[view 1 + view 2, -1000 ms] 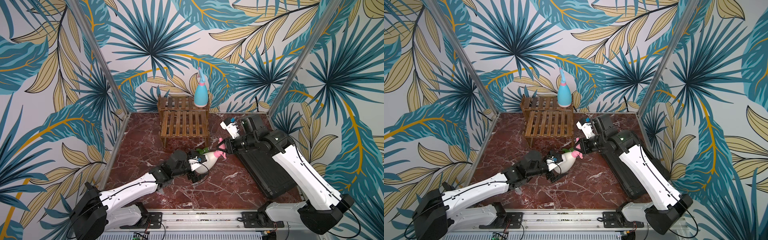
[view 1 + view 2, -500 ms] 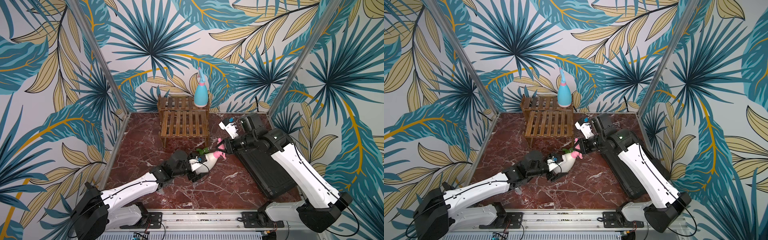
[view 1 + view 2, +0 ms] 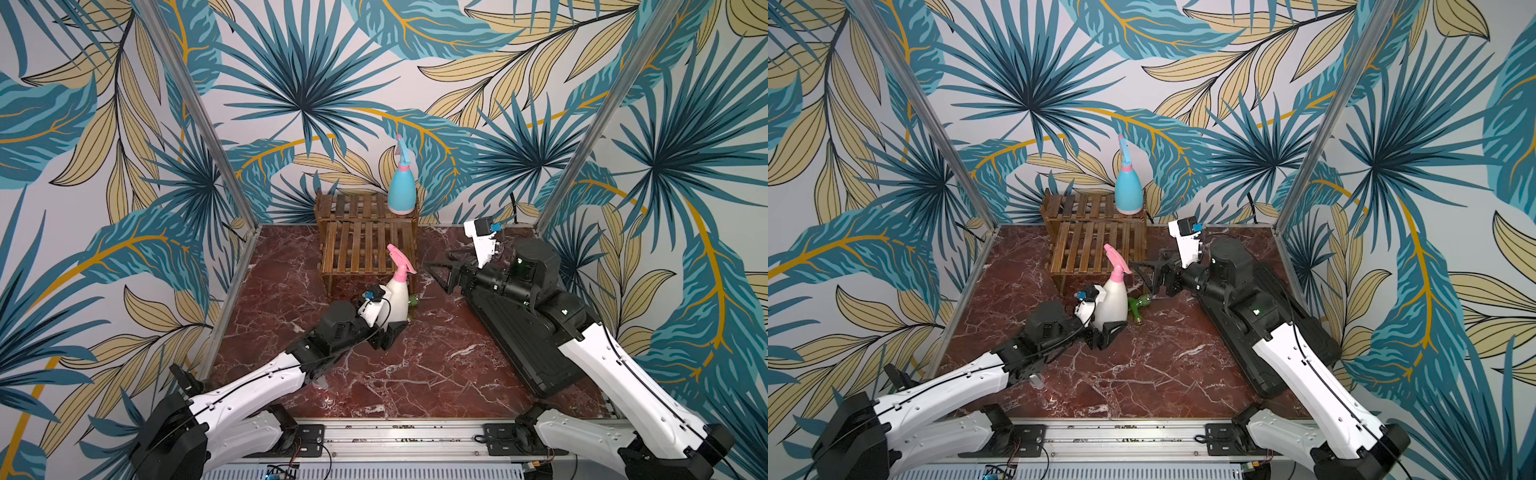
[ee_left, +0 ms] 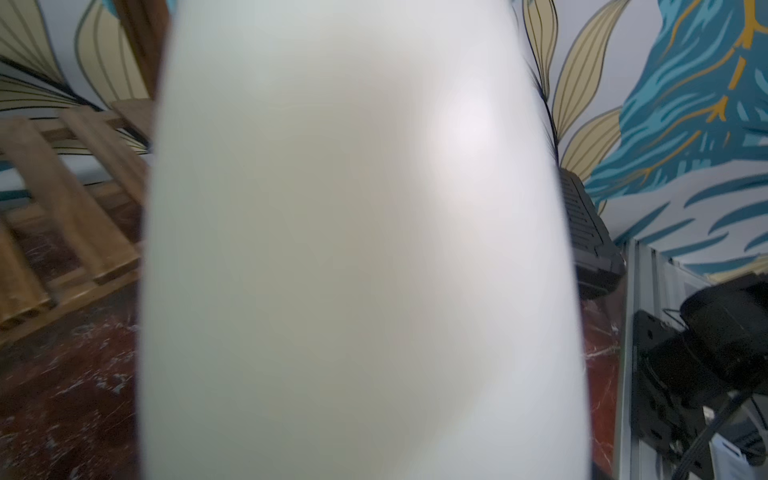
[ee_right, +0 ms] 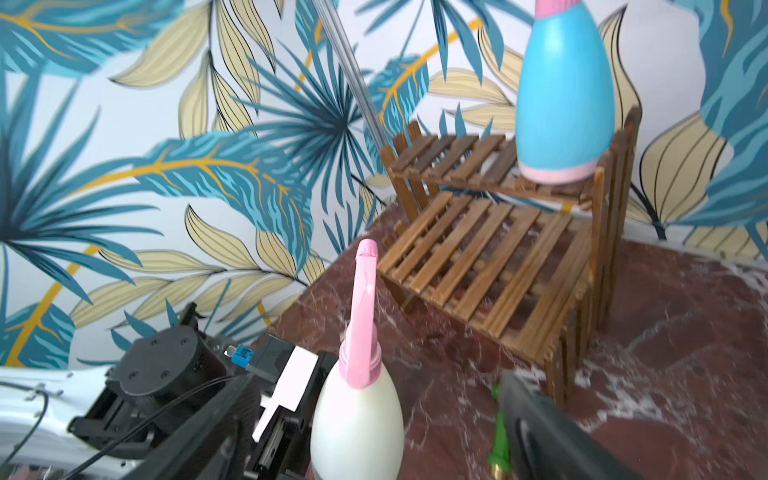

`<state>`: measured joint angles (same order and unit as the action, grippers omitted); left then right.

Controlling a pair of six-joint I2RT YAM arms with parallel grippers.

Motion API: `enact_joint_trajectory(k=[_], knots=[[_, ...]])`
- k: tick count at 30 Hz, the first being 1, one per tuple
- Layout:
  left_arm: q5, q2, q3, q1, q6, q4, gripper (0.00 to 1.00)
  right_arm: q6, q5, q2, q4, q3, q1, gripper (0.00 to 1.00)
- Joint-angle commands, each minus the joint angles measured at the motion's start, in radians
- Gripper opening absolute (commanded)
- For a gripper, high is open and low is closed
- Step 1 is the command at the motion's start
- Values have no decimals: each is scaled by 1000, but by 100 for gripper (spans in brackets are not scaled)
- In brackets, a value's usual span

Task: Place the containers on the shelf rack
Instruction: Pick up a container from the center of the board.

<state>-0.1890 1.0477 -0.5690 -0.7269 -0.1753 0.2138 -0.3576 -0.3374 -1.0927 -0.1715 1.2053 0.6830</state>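
Observation:
My right gripper goes across, still open, to the held bottle next and should then close around the pink trigger, since my left gripper covers its lower body and leaves its top bare.
The cream-white bottle with the pink trigger (image 3: 397, 301) (image 3: 1113, 301) (image 5: 357, 424) is held upright above the marble floor just in front of the shelf rack (image 3: 368, 245) (image 3: 1096, 245) (image 5: 478, 257). My left gripper (image 3: 390, 328) (image 3: 1106, 324) is shut on its lower body, and that body (image 4: 353, 249) fills the left wrist view. My right gripper (image 3: 438, 279) (image 3: 1142, 278) (image 5: 376, 382) hangs open to the right of the pink trigger, apart from it. A light blue bottle (image 3: 402, 189) (image 3: 1128, 191) (image 5: 565, 104) stands on the right end of the rack's upper tier.
A small green fitting (image 3: 412, 301) (image 3: 1140, 307) (image 5: 498, 440) lies on the floor near the held bottle. A flat black ribbed case (image 3: 511, 349) lies under my right arm. The rack's lower tier and the left half of its upper tier carry nothing.
The cream-white bottle went from leaning on its side to upright. My right gripper let go of its pink trigger and drew back to the right. My left gripper closed on its body.

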Motion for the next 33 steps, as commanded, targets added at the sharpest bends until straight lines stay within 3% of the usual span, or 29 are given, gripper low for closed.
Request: enact_joint_trajectory(k=[1,6,12,26,33], knots=[[64,-66,-8,13,-70,24,76,-96,2,-48,231,-26,0,96],[86,-69,-60,35,-51,-66,76,-122,-16,-150,224,36,33,93],[65,-56,-79,35,-62,-72,76,-102,-31,-236,196,112,87,71],[102,-41,-83,35,-68,-79,77,-103,23,-360,143,206,192,46],[106,-27,-94,35,-54,-80,77,-101,78,-350,175,169,214,20]])
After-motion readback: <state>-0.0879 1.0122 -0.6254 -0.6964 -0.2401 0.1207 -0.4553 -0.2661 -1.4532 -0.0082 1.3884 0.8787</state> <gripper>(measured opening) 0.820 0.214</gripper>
